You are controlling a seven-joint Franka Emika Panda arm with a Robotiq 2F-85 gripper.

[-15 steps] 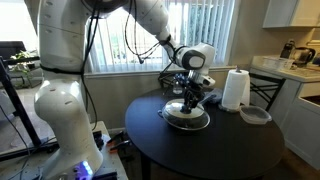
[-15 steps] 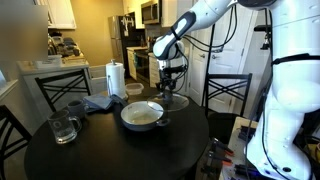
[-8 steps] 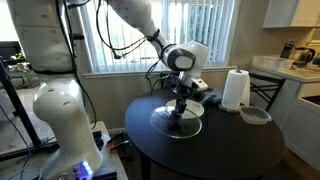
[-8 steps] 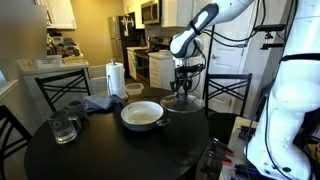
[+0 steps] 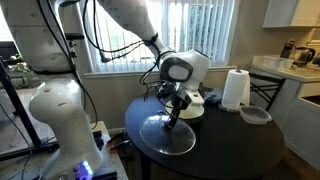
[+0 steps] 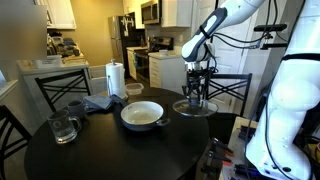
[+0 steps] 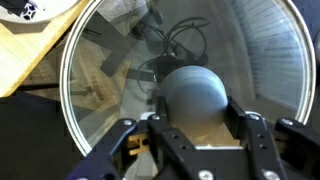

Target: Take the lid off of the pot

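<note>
My gripper moves outward and down over the bare tabletop beside the pot next and releases the pot lid's knob, since that spot lies below and outward of my gripper.
My gripper [image 5: 174, 115] is shut on the small dark knob [image 7: 193, 93] of the clear-glass lid [image 5: 165, 135]. It holds the lid level, just above the black table and off to the side of the pot. The lid also shows near the table's edge in an exterior view [image 6: 195, 107], under the gripper [image 6: 195, 92]. The low silver pot [image 6: 142, 115] stands uncovered mid-table with its cream interior showing. In an exterior view the pot [image 5: 194, 108] is partly hidden behind the gripper. In the wrist view the lid's glass [image 7: 245, 45] fills the frame, with the jaws [image 7: 195, 112] on both sides of the knob.
A white paper-towel roll [image 5: 235, 89] [image 6: 115, 78] and a clear plastic dish [image 5: 256, 115] stand at the table's far side. A glass mug [image 6: 62, 128], a dark mug [image 6: 75, 107] and a grey cloth [image 6: 100, 102] lie near the pot. Chairs [image 6: 228, 92] surround the round table [image 5: 240, 150].
The gripper has carried the lid sideways off the pot toward the table's edge and lowered it. The pot now stands open and has not moved.
</note>
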